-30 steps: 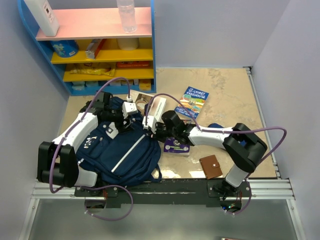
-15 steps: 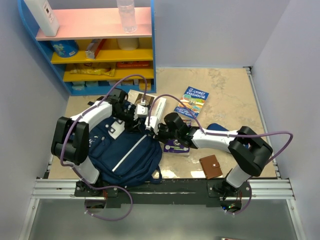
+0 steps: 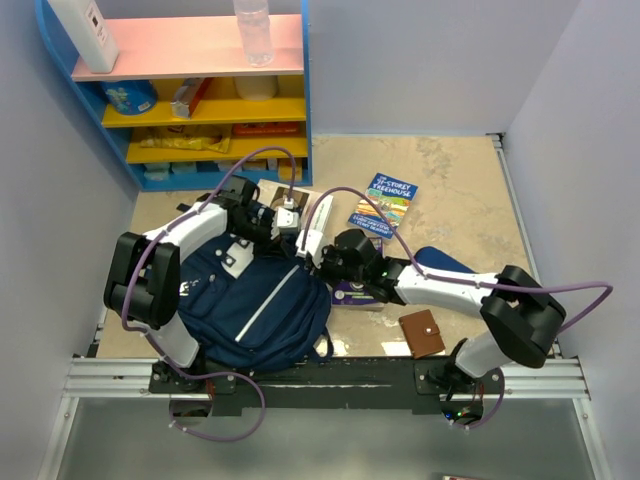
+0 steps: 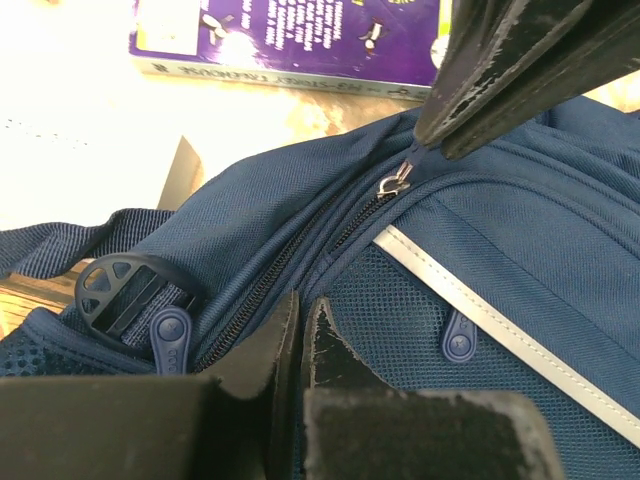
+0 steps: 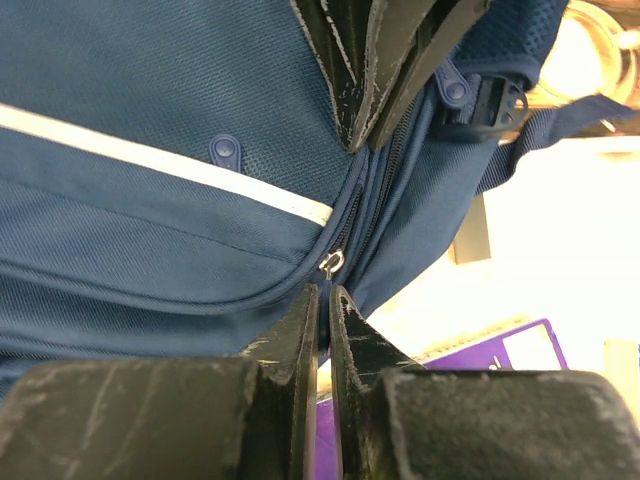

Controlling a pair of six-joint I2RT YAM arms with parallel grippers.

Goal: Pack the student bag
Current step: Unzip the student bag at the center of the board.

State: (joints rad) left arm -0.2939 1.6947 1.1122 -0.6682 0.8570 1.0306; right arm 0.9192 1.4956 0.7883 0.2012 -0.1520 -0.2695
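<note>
The left gripper holds the fabric, so the right gripper should next move back along the bag's curved zip edge [image 3: 321, 288] [image 5: 238, 312] by the purple book.
The student bag [image 3: 250, 305], navy with a light grey stripe, lies at the near left of the table. My left gripper [image 3: 283, 224] is at its far upper edge. In the left wrist view that gripper [image 4: 301, 318] is shut, its tips pinching bag [image 4: 520, 250] fabric beside the zip line. My right gripper [image 3: 314, 256] faces it from the right. In the right wrist view it [image 5: 325, 298] is shut on the zip pull just below the metal slider ring [image 5: 330, 262]. The left fingers [image 5: 345, 80] show at the top there, and the right fingers [image 4: 500, 70] show in the left wrist view above the slider [image 4: 394, 182].
A purple book [image 3: 355, 292] lies under my right arm, beside the bag. A Treehouse book [image 3: 383, 203], a brown wallet [image 3: 422, 332] and a navy pencil case [image 3: 440, 258] lie to the right. A white box [image 3: 310, 215] sits behind the grippers. Blue shelves [image 3: 190, 100] stand at the back left.
My left gripper has swung right to the bag's top edge and shut there. The right arm has moved a little to the right, its gripper still shut at the zip, and the bag has bunched slightly.
</note>
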